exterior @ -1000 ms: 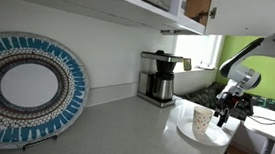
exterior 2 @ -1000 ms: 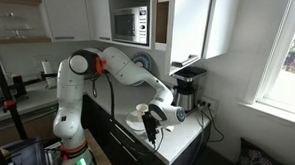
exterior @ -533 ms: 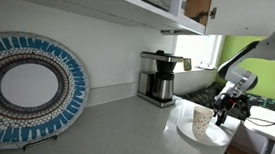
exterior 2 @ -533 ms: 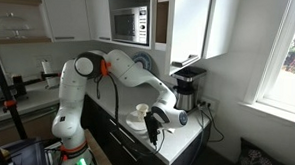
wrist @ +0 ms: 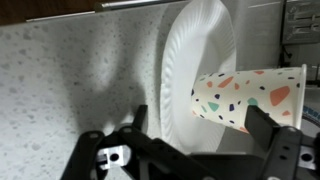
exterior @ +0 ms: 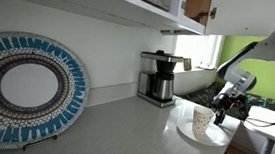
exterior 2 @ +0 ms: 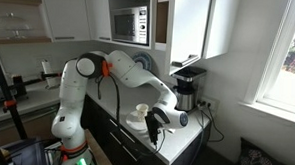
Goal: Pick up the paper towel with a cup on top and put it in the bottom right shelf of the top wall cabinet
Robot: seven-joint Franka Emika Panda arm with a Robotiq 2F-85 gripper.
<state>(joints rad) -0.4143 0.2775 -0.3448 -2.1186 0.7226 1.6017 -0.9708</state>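
My gripper stays low over the counter next and draws its fingers together onto the rim, since the paper plate's near rim lies between its fingers.
What the job calls the paper towel [wrist: 190,70] is a white round paper plate lying on the speckled counter. The pale cup [wrist: 250,95] with coloured speckles stands on it. In the wrist view my gripper [wrist: 200,125] is open, one finger on each side of the paper plate's near rim, not closed on it. In an exterior view the cup [exterior: 203,120] and paper plate sit at the counter's end, with the gripper [exterior: 228,107] just beside them. The gripper [exterior 2: 154,126] also shows low over the counter. The top wall cabinet [exterior: 189,3] hangs overhead with a brown inside; its shelf boards are not clear.
A coffee maker [exterior: 160,77] with a steel carafe stands against the wall behind the cup. A large blue-patterned plate [exterior: 26,87] leans on the wall farther along. An open white cabinet door [exterior 2: 195,25] hangs above, and a microwave [exterior 2: 130,24] sits in the cabinet.
The arm's upper links have shifted slightly; the gripper stays at nearly the same place beside the cup, still open. Cup and paper plate have not moved.
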